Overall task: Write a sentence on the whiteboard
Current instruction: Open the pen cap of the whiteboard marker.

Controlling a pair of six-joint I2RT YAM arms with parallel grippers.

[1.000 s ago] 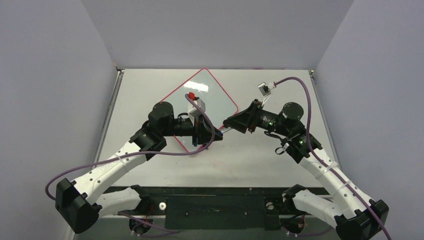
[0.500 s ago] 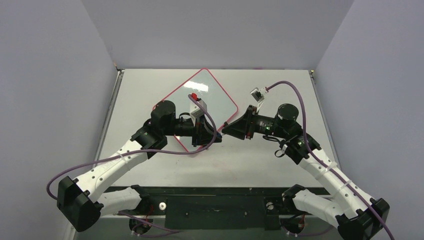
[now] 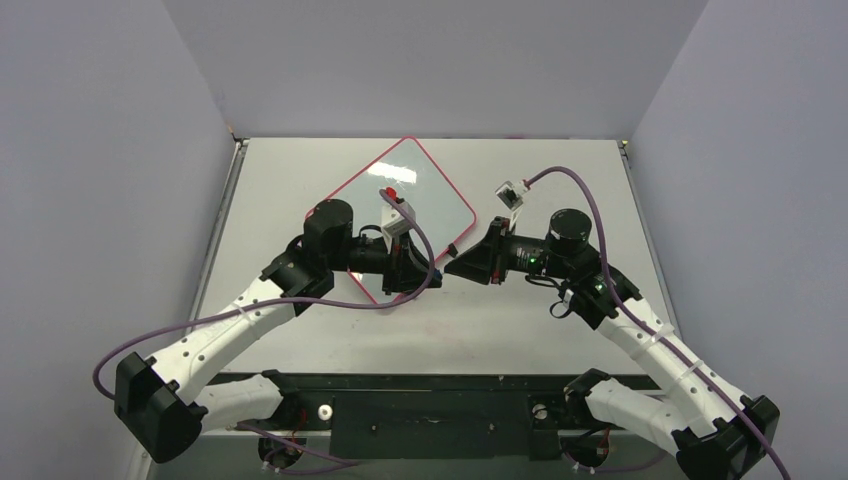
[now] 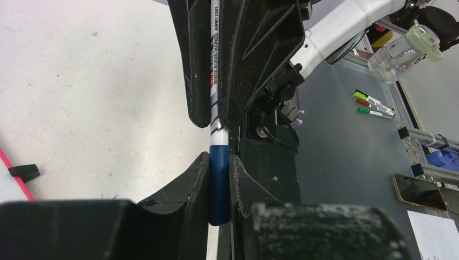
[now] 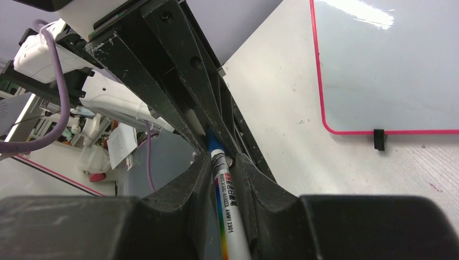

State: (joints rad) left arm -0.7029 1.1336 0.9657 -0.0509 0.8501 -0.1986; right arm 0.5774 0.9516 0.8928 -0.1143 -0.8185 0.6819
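Note:
The tabletop beside the whiteboard is bare. My left gripper will next lower the blue cap (image 4: 219,184) to the right in the top view, onto that bare tabletop, to release it clear of the whiteboard's writing surface.
The whiteboard (image 3: 405,170) lies tilted at the table's back centre, with a red-pink rim and a black clip (image 5: 379,139). Its visible surface (image 5: 389,70) is blank; no blue sentence shows, and the left arm hides part of it. Both grippers meet tip to tip over the table, just off the board's front-right edge. My left gripper (image 3: 424,268) (image 4: 219,162) is shut on the blue cap (image 4: 219,184) of a whiteboard marker. My right gripper (image 3: 456,264) (image 5: 222,162) is shut on the marker's white barrel (image 5: 230,216).
Purple cables (image 3: 560,175) loop over both wrists. Grey walls close in the table on three sides. Beyond the table edge, the left wrist view shows several spare markers (image 4: 373,105), a jar (image 4: 417,46) and a phone (image 4: 422,189).
My right gripper has shifted left and lower toward my left gripper, and its wrist has turned. The left arm has edged lower. The two grippers now sit closer together on the marker.

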